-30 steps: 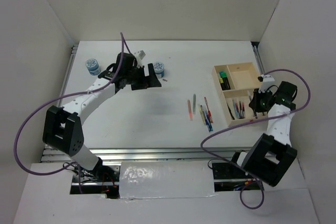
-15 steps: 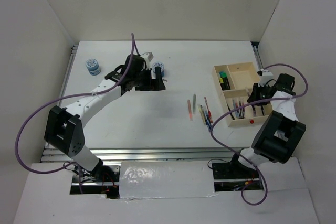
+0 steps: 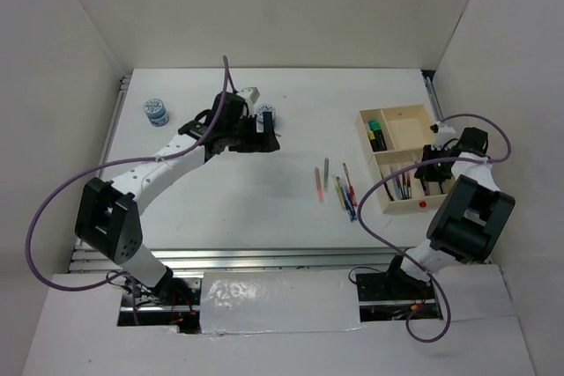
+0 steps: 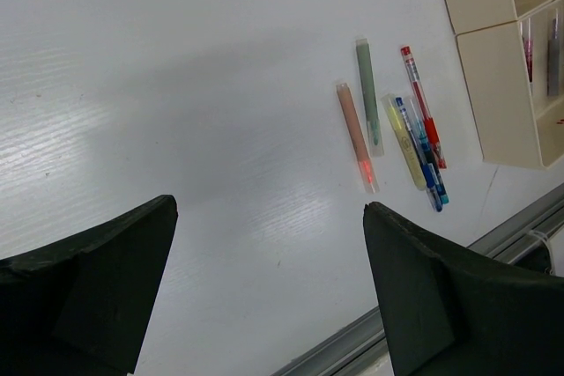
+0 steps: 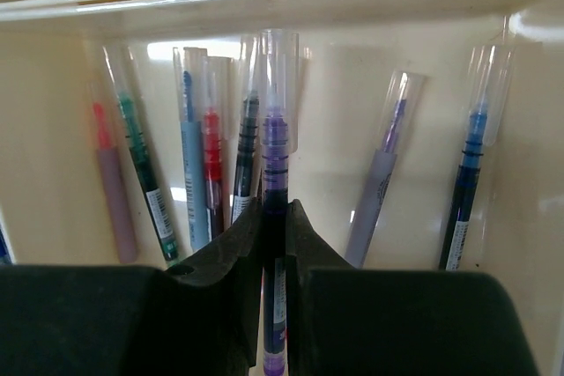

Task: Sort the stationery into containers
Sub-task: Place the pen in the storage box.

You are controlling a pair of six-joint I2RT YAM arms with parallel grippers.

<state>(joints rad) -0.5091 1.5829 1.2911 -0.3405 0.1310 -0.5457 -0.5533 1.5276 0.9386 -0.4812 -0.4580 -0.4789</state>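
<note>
The left gripper goes to the right in the top view and down onto the orange pen's far end [image 3: 317, 172] [image 4: 345, 94] next, as that loose pen lies nearest it.
My right gripper [image 5: 274, 217] is shut on a purple pen [image 5: 275, 138] and holds it over the pen compartment of the pale wooden tray [image 3: 414, 119], where several pens [image 5: 194, 165] lie. In the top view the right gripper [image 3: 432, 169] is at the tray's right side. My left gripper [image 4: 269, 244] is open and empty above the table, by a round blue-white pot [image 3: 265, 114] in the top view [image 3: 260, 134]. A second pot [image 3: 156, 111] stands far left. Loose pens [image 3: 339, 184] lie left of the tray; they also show in the left wrist view [image 4: 388, 116].
Green and black highlighters [image 3: 377, 138] sit in the tray's left compartments. The tray's large back compartment [image 3: 407, 128] holds nothing. White walls enclose the table on three sides. A metal rail [image 3: 264, 257] runs along the near edge.
My left gripper moved right toward the near pot. My right gripper moved down toward the floor of the tray's pen compartment with the purple pen.
</note>
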